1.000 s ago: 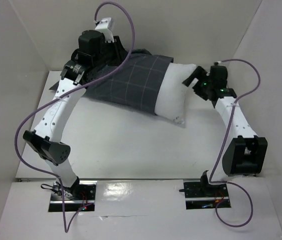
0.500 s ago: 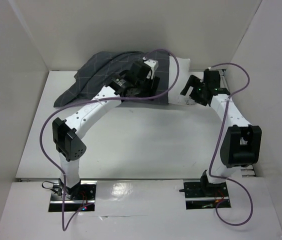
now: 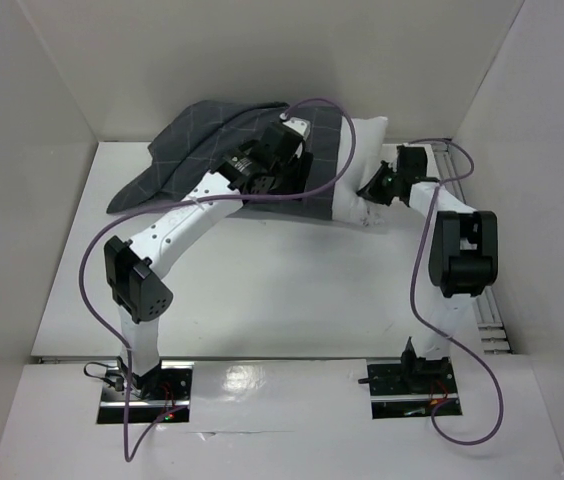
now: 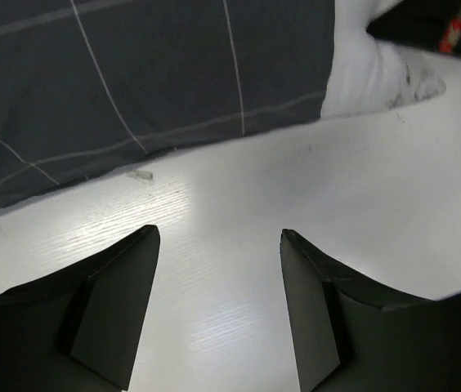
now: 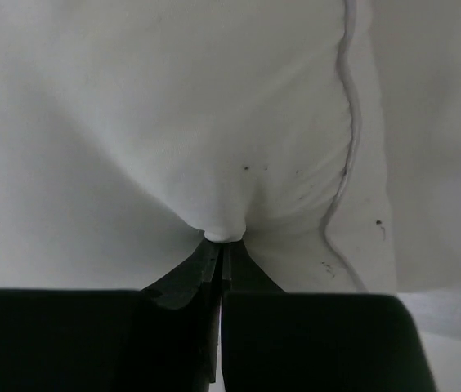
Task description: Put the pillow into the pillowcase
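My left gripper shifts toward the pillow's white end next and lowers onto the pillowcase's open edge [image 3: 334, 205] [image 4: 328, 87], since that end still sticks out.
The dark grid-patterned pillowcase [image 3: 212, 150] lies against the back wall with most of the white pillow [image 3: 362, 150] inside it. Only the pillow's right end sticks out. My right gripper [image 3: 367, 193] is at that end, shut on a small pinch of the pillow [image 5: 214, 122] fabric, with its tips [image 5: 222, 241] pressed together. My left gripper [image 3: 297, 178] hovers open over bare table just in front of the pillowcase [image 4: 132, 73]. Its fingers [image 4: 218, 233] hold nothing. The pillow's speckled corner [image 4: 369, 69] shows at the upper right of the left wrist view.
White walls enclose the table at the back [image 3: 262, 60], left and right. A metal rail [image 3: 487, 320] runs along the right side. Purple cables [image 3: 332, 110] loop above both arms. The right arm's elbow [image 3: 462, 250] stands tall near the right wall.
The left arm swung from behind the pillowcase to its front and its gripper opened. The right end of pillow and case shifted toward the back wall. The right gripper went from open to shut on the pillow's end.
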Available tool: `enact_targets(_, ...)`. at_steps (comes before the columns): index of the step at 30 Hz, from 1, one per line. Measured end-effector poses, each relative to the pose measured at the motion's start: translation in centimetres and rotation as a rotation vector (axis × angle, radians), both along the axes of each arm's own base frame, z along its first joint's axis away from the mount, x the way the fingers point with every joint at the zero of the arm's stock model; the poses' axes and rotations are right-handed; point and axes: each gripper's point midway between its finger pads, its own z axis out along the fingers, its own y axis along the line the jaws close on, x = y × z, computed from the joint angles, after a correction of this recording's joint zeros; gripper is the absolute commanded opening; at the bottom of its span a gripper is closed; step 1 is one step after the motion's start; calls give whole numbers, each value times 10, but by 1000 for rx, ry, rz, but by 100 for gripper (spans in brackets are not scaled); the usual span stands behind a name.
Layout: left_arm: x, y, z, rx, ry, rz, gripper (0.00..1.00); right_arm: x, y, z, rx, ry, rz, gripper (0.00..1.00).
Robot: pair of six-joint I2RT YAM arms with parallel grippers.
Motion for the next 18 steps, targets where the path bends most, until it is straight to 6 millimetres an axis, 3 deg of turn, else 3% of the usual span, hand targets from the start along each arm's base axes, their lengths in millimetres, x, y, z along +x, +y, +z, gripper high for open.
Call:
enact_targets(2,0,4,3,16,-9,20,74,-22,12,-1,10,3,16,0)
enact_targets(8,2,4,23,8,-48,51,78,-116,76,44,-5,-69,150,0)
enact_targets(11,4,-4,23,14,-54,52,81,-156,101,54,22,-68,211,66)
enact_targets(13,8,-9,16,40,-55,61,81,-173,101,56,11,-53,213,92)
enact_targets(18,15,-11,-14,145,-47,98,81,-189,84,70,-34,-53,147,98)
